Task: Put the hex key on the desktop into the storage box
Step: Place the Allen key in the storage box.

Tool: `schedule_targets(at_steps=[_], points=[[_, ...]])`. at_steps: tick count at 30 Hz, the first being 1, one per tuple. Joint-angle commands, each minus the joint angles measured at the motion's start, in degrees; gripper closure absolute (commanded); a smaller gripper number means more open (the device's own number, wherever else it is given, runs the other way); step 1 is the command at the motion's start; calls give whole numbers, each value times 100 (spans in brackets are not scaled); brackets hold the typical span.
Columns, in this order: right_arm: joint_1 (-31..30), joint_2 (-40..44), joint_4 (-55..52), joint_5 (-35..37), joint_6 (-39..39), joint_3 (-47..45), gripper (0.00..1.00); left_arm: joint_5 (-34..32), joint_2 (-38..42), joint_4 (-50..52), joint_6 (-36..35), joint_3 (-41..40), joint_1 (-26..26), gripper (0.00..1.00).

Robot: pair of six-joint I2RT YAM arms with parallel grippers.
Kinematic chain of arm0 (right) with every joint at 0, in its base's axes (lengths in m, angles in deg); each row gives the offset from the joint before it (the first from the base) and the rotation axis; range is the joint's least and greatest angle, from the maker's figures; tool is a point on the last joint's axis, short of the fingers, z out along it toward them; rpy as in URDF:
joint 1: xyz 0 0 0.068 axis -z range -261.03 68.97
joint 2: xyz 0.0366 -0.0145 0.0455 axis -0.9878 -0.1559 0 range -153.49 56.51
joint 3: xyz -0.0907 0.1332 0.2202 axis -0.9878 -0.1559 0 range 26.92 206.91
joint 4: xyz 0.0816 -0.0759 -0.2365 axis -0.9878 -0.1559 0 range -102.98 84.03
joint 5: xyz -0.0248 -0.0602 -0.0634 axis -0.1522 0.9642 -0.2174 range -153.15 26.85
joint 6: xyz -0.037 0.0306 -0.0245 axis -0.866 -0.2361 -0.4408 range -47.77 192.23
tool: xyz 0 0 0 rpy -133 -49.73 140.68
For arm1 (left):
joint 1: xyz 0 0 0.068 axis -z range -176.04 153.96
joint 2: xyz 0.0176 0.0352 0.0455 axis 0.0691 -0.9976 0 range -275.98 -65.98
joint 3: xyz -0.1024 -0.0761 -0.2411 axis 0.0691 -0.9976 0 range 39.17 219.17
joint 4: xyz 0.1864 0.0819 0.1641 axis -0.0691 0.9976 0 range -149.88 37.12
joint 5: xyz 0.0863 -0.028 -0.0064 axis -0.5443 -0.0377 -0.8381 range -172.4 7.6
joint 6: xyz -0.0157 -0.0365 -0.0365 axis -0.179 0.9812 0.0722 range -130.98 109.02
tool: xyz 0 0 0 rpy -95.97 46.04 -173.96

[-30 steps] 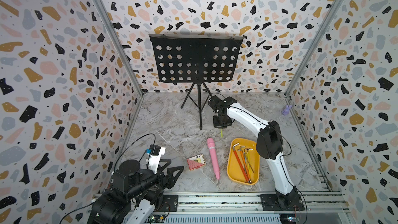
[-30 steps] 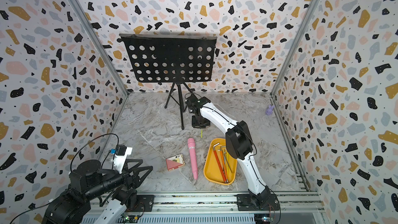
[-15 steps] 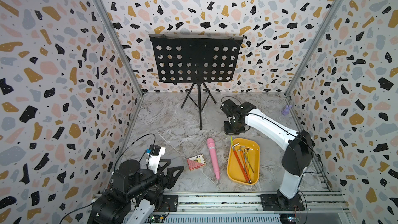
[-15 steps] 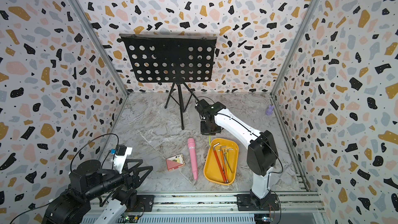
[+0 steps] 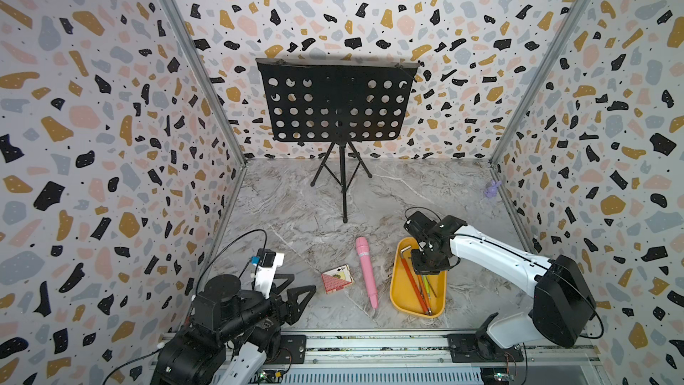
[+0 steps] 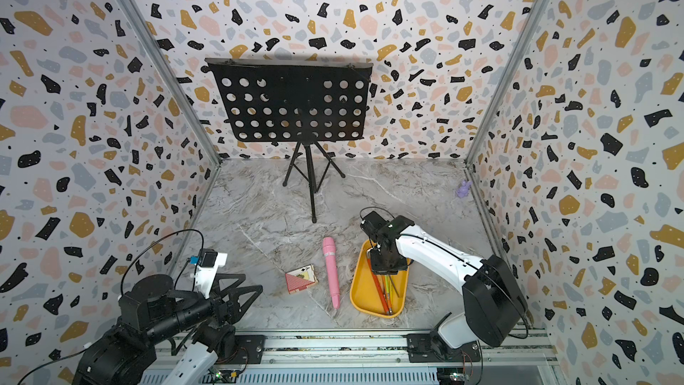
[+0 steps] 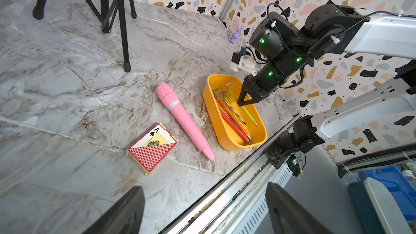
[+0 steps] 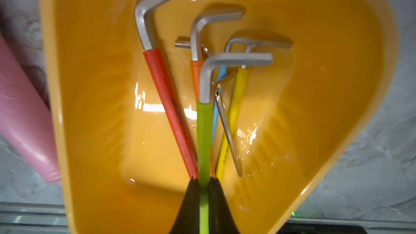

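Note:
The green-sleeved hex key (image 8: 204, 131) still hangs above the other hex keys, so I should lower my right gripper toward the storage box's bottom beside the yellow-sleeved hex key and release it.
The yellow-orange storage box (image 5: 398, 290) (image 6: 357, 290) (image 7: 225, 136) stands on the marble desktop (image 5: 296, 216) at the near right. My right gripper (image 5: 429, 272) (image 6: 385, 272) (image 7: 243, 104) (image 8: 204, 183) hovers over its far half, shut on a green-sleeved hex key (image 8: 204, 131) (image 7: 246, 110). The key slants down inside the box, above several other hex keys (image 8: 166, 100) with red, orange, blue and yellow sleeves. I cannot tell whether its tip touches anything. My left gripper (image 5: 296, 290) (image 6: 244, 287) (image 7: 204, 199) rests open and holds nothing at the near left, by the front rail.
A pink toy microphone (image 5: 366, 272) lies just left of the box, with a red playing-card box (image 5: 337, 278) further left. A black music stand (image 5: 337, 101) on a tripod stands at the back middle. A small purple figure (image 5: 492, 188) sits by the right wall.
The right arm has swung from beside the music stand's pole toward the near right, carrying the green hex key to over the storage box. The left arm has not moved.

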Motion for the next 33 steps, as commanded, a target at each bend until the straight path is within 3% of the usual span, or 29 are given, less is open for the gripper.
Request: schedule_targets(at_steps=[1,24,30,33], points=[[33,91,193,23,18,-111,100,71,-13,-177,-41,60,-28,12],[333,-439,718,22,-123,-668,100,87,-13,-178,-52,60,-27,12],[333,-284,680,57,-90,-652,70,93,-4,-175,-51,60,-34,12],[333,-147,562,131,-93,-564,65,96,-4,-175,-52,60,-30,12]])
